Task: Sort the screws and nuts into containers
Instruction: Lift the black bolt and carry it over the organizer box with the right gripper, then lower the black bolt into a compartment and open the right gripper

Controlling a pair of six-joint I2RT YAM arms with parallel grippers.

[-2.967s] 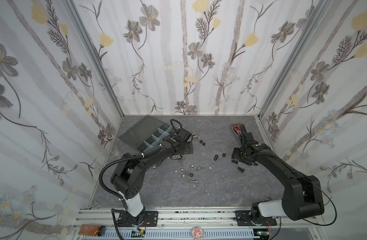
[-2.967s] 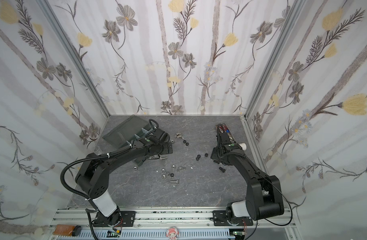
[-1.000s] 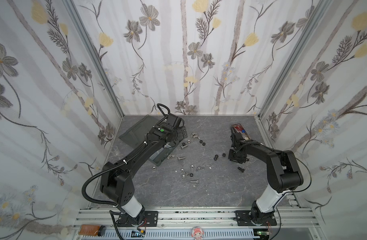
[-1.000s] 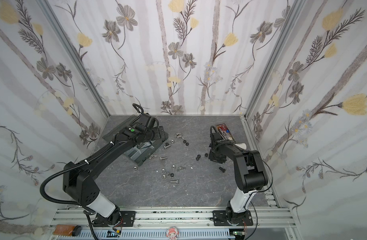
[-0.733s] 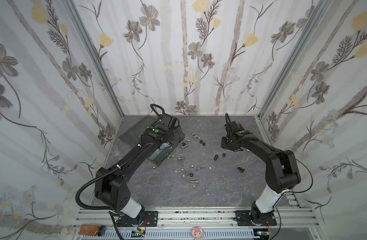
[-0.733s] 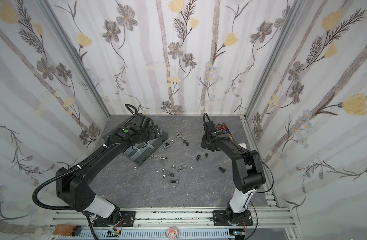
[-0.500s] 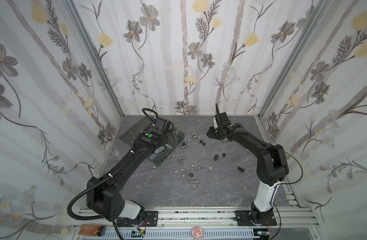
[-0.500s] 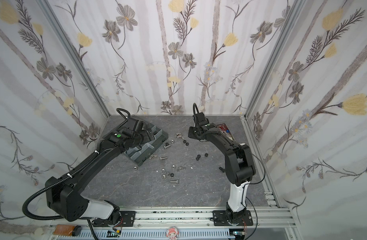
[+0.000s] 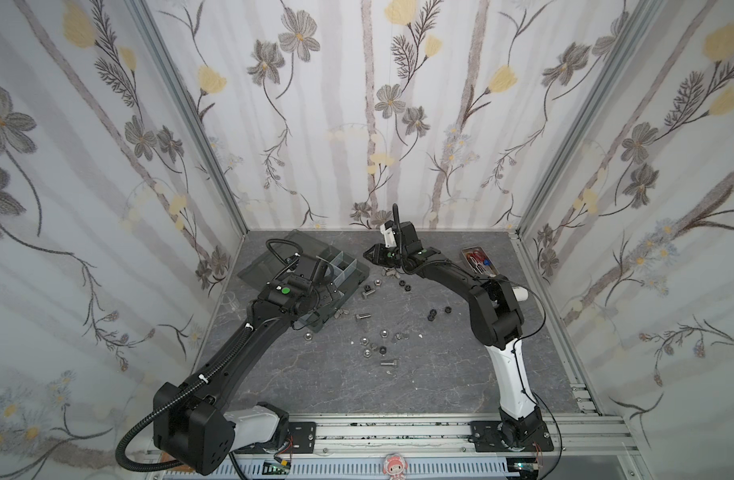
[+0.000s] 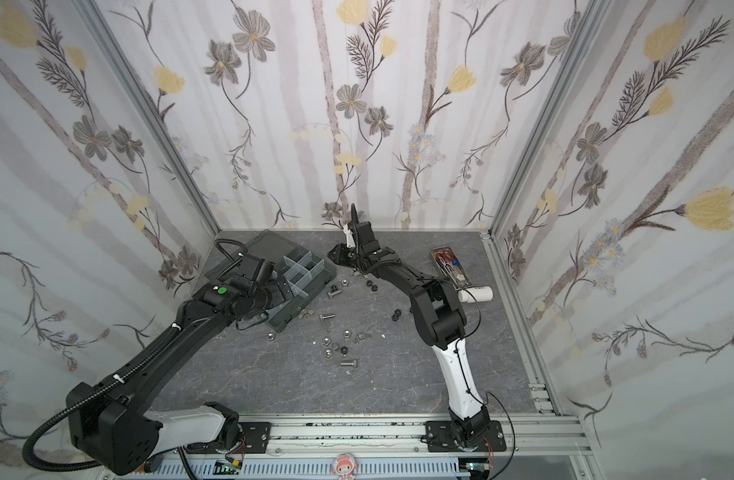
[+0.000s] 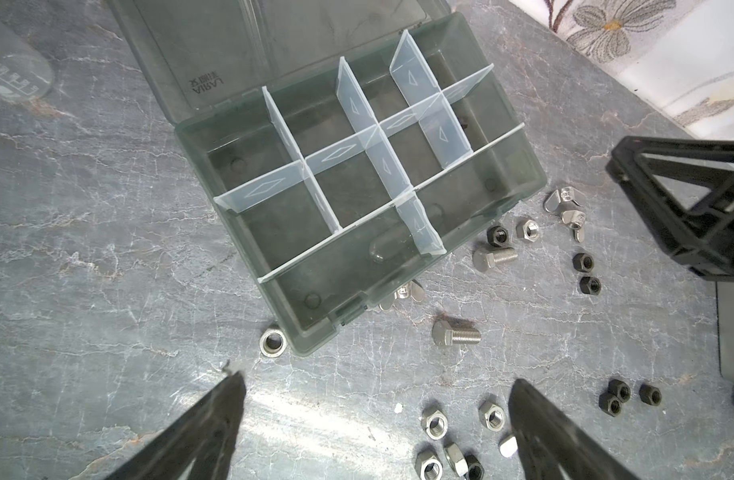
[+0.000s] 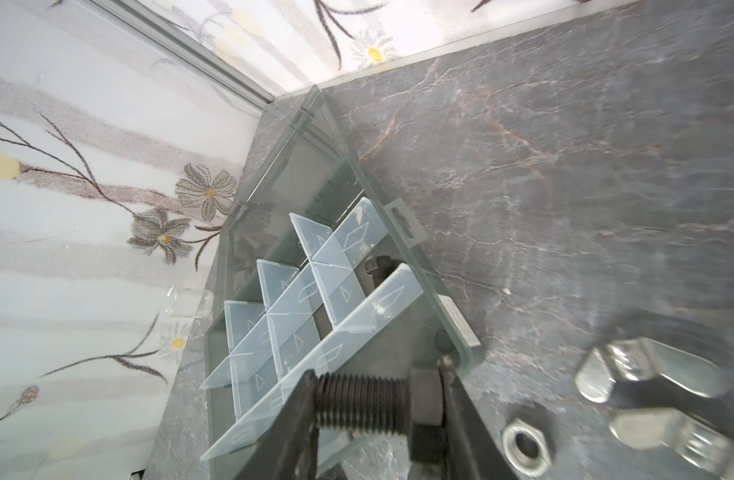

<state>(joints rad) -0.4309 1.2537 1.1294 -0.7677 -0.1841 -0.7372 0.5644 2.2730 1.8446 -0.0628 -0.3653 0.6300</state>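
Note:
Both black screws look alike, so my right gripper will next carry its screw across the box's rim to above the section with the other black screw (image 9: 348, 261) (image 12: 378, 276) and release it.
The smoky-grey organizer box (image 9: 348, 266) (image 10: 315, 272) lies open at the back left, its containers split by clear dividers (image 11: 357, 174). My right gripper (image 12: 378, 399) is shut on a black screw (image 12: 365, 401) just above the box's right corner (image 9: 369, 255). Another black screw (image 12: 378, 266) lies in one compartment. My left gripper (image 11: 378, 380) hangs open and holds nothing, in front of the box. Loose silver screws (image 11: 457, 334) (image 9: 363, 316), silver nuts (image 11: 436, 426), black nuts (image 11: 585, 262) and wing nuts (image 12: 648, 374) lie scattered on the grey table.
A narrow metal tray (image 9: 479, 262) with red-handled scissors sits at the back right, and a white bottle (image 10: 477, 294) lies beside the right arm. A clear glass (image 9: 231, 300) stands by the left wall. Flowered walls close in three sides.
My right gripper has swung left and back from beside the metal tray to the box, carrying the black screw. My left arm has drawn back to the left over the box's front.

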